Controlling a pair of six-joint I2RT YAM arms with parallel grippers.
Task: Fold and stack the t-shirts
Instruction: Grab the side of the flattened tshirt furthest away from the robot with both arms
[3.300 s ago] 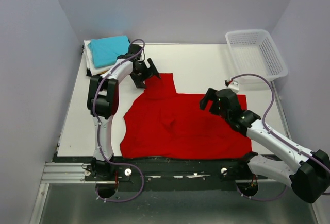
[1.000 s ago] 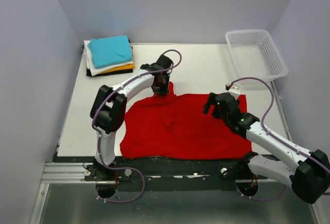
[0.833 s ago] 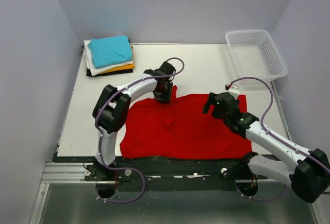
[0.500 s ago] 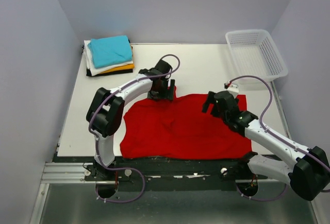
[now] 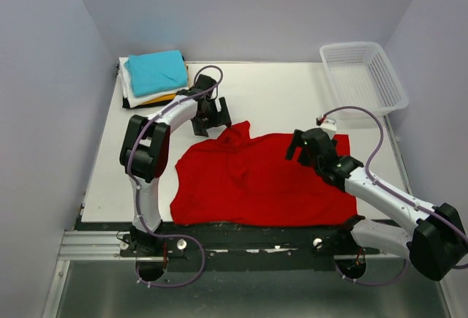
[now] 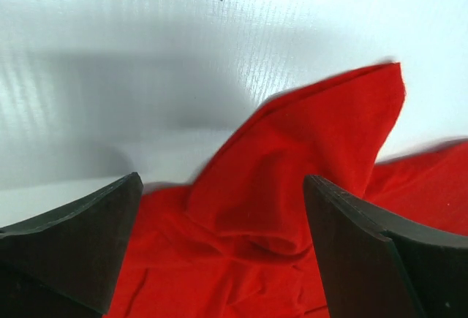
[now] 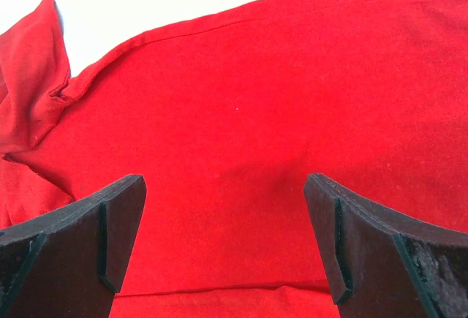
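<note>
My left gripper moves down and slightly back onto the near end of the folded sleeve's edge (image 5: 222, 136) (image 6: 196, 199) next, because the sleeve still lies bunched inward instead of flat.
The red t-shirt (image 5: 256, 179) lies spread on the white table, its far-left sleeve folded inward into a small raised peak (image 5: 235, 131). My left gripper (image 5: 212, 118) is open and empty, just left of that folded sleeve; the sleeve (image 6: 307, 164) shows ahead between its fingers in the left wrist view. My right gripper (image 5: 301, 146) is open and empty, hovering over the shirt's right part (image 7: 241, 135). A stack of folded tees with the teal one (image 5: 155, 72) on top, over white, orange and black ones, sits at the far left corner.
A white plastic lattice basket (image 5: 363, 75) stands at the far right corner. Bare white table (image 5: 281, 91) lies behind the red shirt. Grey walls close in the left, back and right sides.
My left gripper dragged the far-left sleeve inward over the shirt, let it go, and drew back left with open jaws. My right gripper stayed over the shirt's right part.
</note>
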